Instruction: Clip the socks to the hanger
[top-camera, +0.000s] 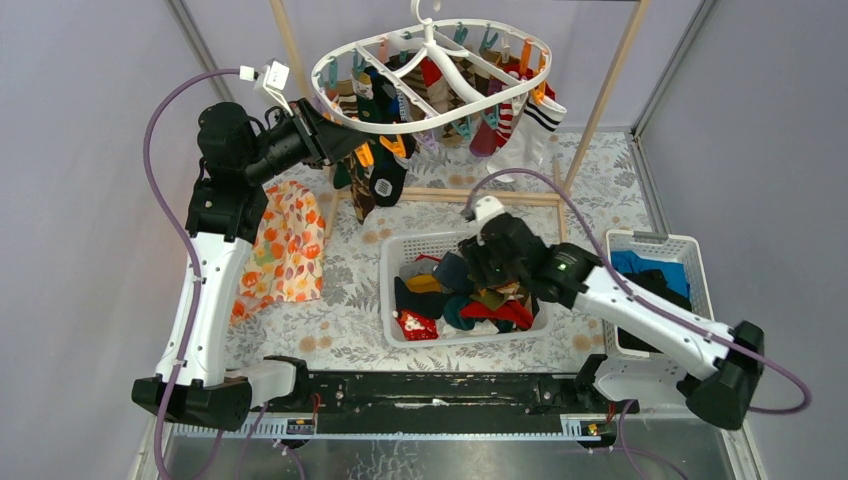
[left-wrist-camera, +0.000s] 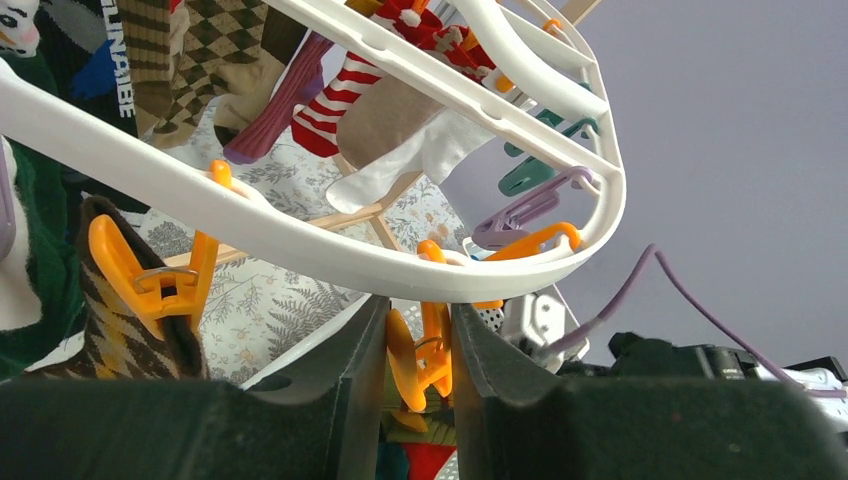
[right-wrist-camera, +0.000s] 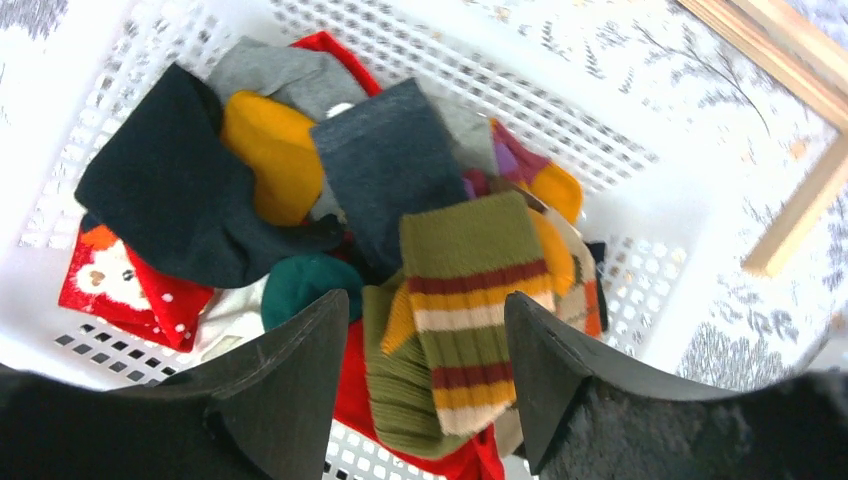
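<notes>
My right gripper should next tilt and go down into the basket, onto the olive sock's cuff on top of the pile by the dark blue sock, because that cuff lies uncovered.
The white oval hanger (top-camera: 420, 118) hangs at the back with several socks (top-camera: 385, 160) clipped under it. My left gripper (top-camera: 338, 138) is up at its near-left rim (left-wrist-camera: 300, 240), its fingers closed on the two handles of an orange clip (left-wrist-camera: 425, 350) that dangles below the rim. A brown argyle sock (left-wrist-camera: 120, 330) hangs from another orange clip to the left. My right gripper (top-camera: 490, 275) is open and empty, low over loose socks in a white basket (top-camera: 395, 255). An olive sock with red, yellow and cream stripes (right-wrist-camera: 465, 300) lies between its fingers (right-wrist-camera: 425, 330).
An orange floral cloth (top-camera: 285, 245) lies on the patterned table at the left. A second white basket (top-camera: 660, 240) with blue and black clothes stands at the right. The pale wooden rack (top-camera: 600, 90) holds the hanger, its base bar behind the sock basket.
</notes>
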